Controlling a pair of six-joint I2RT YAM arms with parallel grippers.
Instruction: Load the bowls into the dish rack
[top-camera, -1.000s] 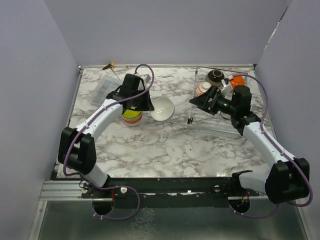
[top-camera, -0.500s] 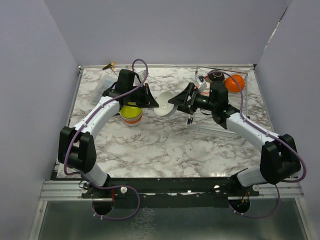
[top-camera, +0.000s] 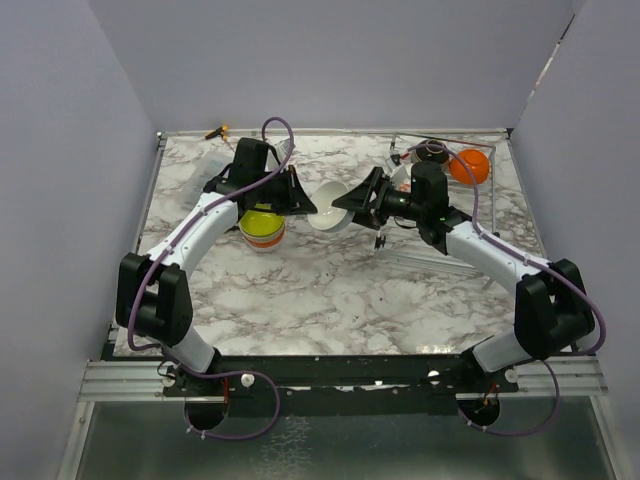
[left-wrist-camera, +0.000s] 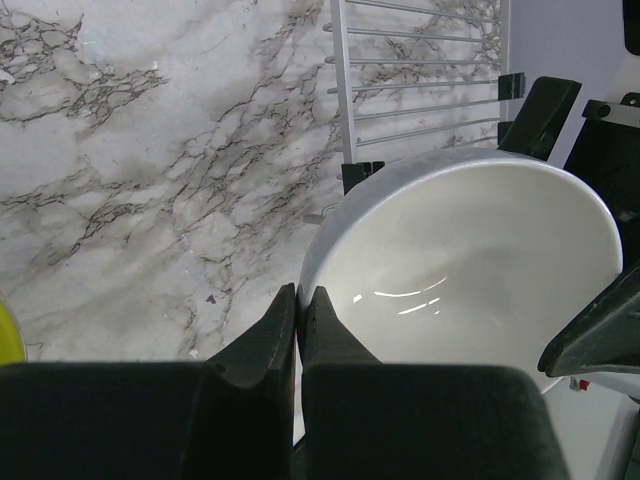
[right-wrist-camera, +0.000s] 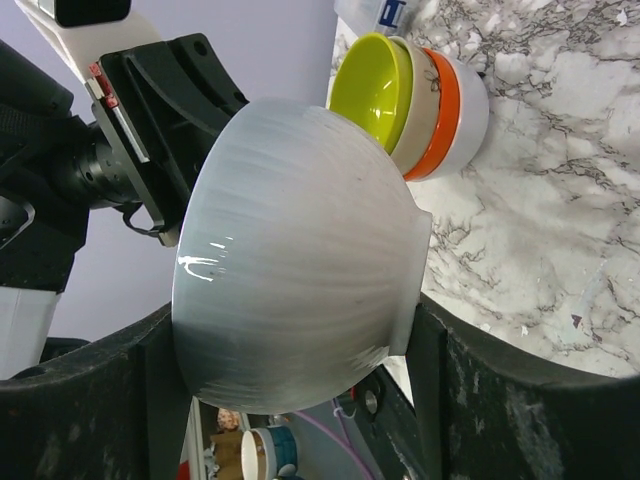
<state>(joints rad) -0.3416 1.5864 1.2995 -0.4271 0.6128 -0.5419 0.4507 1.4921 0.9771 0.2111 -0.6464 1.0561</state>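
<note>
My right gripper swings to the right in the top view next and turns downward. Then it brings the white bowl down onto the rack's empty bars before the orange bowl.
A white bowl hangs above the table's middle, between both grippers. My left gripper is shut on its rim, seen in the left wrist view pinching the bowl's edge. My right gripper spans the same bowl from rim to foot, its fingers against both sides. A stack with a lime green bowl on top, then beige, orange and white, stands left of it. The wire dish rack at the right holds a dark brown bowl, an orange bowl and a patterned one, mostly hidden.
A clear plastic box lies at the back left, with a small yellow item by the back wall. Purple walls close in the table on three sides. The rack's bars show just beyond the held bowl.
My right gripper came from the rack leftward to the white bowl and now spans it. My left gripper lifted the bowl and tilted it toward the right arm.
</note>
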